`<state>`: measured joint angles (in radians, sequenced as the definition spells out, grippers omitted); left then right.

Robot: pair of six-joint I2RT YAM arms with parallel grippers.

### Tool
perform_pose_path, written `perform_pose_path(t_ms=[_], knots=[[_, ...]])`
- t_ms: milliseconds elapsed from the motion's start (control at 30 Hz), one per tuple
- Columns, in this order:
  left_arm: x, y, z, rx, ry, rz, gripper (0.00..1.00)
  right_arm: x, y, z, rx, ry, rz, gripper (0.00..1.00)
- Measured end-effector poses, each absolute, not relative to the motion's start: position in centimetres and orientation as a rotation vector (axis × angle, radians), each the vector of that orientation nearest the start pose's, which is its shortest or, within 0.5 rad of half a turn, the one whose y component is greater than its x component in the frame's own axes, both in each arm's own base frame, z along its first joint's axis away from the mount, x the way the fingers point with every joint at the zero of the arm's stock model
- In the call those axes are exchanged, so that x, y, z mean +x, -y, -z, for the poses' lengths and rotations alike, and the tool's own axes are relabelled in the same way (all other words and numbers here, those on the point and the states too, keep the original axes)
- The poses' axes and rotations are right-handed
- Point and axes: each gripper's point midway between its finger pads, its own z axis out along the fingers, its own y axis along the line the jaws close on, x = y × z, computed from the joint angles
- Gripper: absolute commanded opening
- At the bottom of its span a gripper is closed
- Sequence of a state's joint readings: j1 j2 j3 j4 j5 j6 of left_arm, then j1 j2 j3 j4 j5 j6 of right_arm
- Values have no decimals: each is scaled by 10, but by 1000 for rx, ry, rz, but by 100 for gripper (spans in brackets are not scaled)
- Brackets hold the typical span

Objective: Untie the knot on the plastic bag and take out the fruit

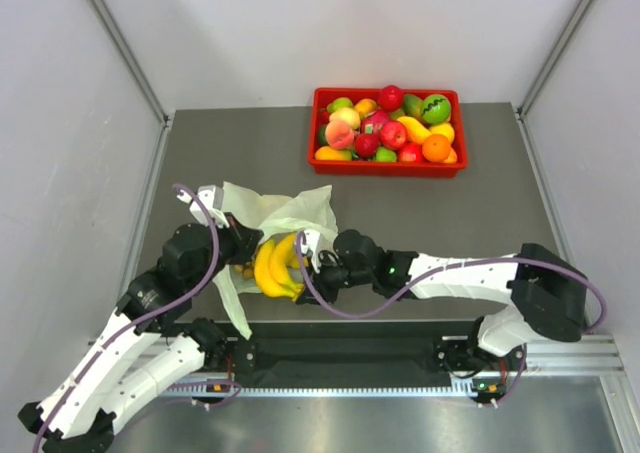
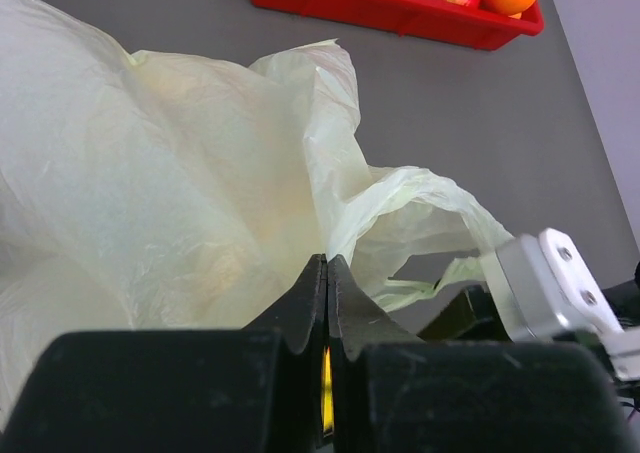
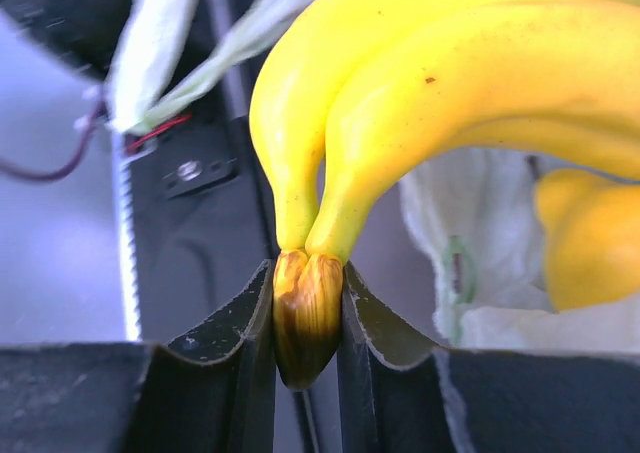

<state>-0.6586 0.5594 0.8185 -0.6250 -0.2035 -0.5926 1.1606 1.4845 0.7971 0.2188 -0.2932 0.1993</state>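
Observation:
My right gripper lifts its bananas from the bag (image 1: 280, 218) next, then outward over the red tray's far corner (image 1: 338, 105) behind the peach. It then releases them, as fruit lies there.
The pale green plastic bag (image 1: 280, 218) lies open and crumpled at the table's front left; no knot shows. It fills most of the left half of the left wrist view (image 2: 170, 193). My left gripper (image 2: 327, 263) is shut on a fold of the bag. My right gripper (image 3: 306, 303) is shut on the brown stem of the yellow banana bunch (image 3: 420, 83). In the top view the banana bunch (image 1: 277, 265) sits at the bag's mouth between both grippers, with my right gripper (image 1: 318, 263) on its right. Small tan-brown berries (image 1: 244, 269) show beside the bananas. Another yellow piece (image 3: 585, 238) lies right of the bananas.
A red tray (image 1: 386, 165) full of apples, a peach, oranges and green fruit stands at the back right of centre; its front wall shows in the left wrist view (image 2: 390, 13). White walls flank the grey table. The black rail runs along the near edge.

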Motion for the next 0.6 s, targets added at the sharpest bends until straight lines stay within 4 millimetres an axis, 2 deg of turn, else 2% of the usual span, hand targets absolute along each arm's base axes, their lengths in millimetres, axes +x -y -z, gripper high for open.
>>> perform_pose_path(t_ms=[200,300,467,600], knots=[[204,135,-254,-94,-1966,608,0,67,-387,-153,-1447,-1758,-1328,0],[208,133,-255,-106,-1956,593,0,36,-368,-186,-1570,-1631,-1476,0],[213,131,-256,-117,-1943,565,0,-8,-327,-248,-1704,-1317,-1660,0],[219,132,-256,-122,-1941,544,0,-27,-295,-290,-1732,-1091,-1729,0]])
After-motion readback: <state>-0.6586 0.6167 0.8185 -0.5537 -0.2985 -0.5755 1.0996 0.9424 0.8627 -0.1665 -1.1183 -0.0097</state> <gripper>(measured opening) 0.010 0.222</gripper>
